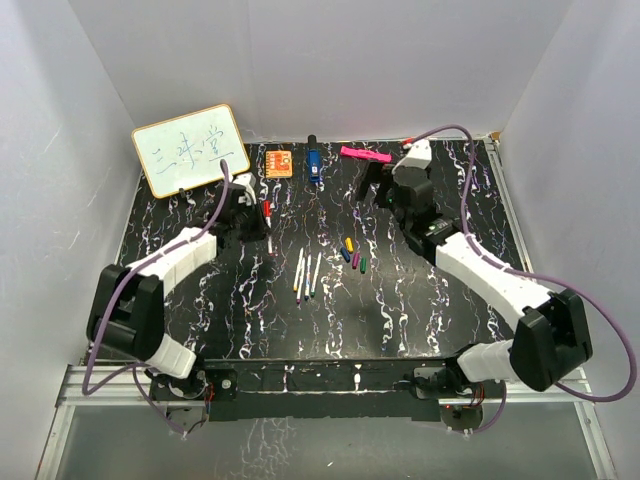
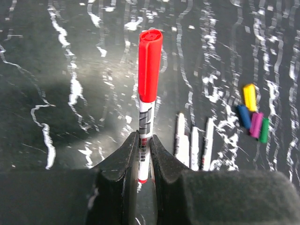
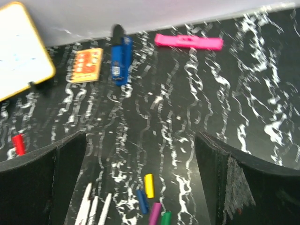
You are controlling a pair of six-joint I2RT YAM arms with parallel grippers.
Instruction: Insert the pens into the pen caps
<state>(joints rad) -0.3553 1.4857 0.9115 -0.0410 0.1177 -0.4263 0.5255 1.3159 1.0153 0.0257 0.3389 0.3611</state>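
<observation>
My left gripper should next come down to the table, clear of the other white pens, and let go of its pen's body.
My left gripper is shut on the white barrel of a pen that wears the red pen cap. The pen points away from me, above the table; from above it shows at the left-centre. More white pens lie side by side on the table, mid-table in the top view. To their right lie the yellow, blue, purple and green pen caps in a cluster. My right gripper is open and empty, hovering behind those caps.
A whiteboard leans at the back left. Along the back edge lie an orange notebook, a chunky blue object and a pink box cutter. White walls close in the black marbled table on three sides.
</observation>
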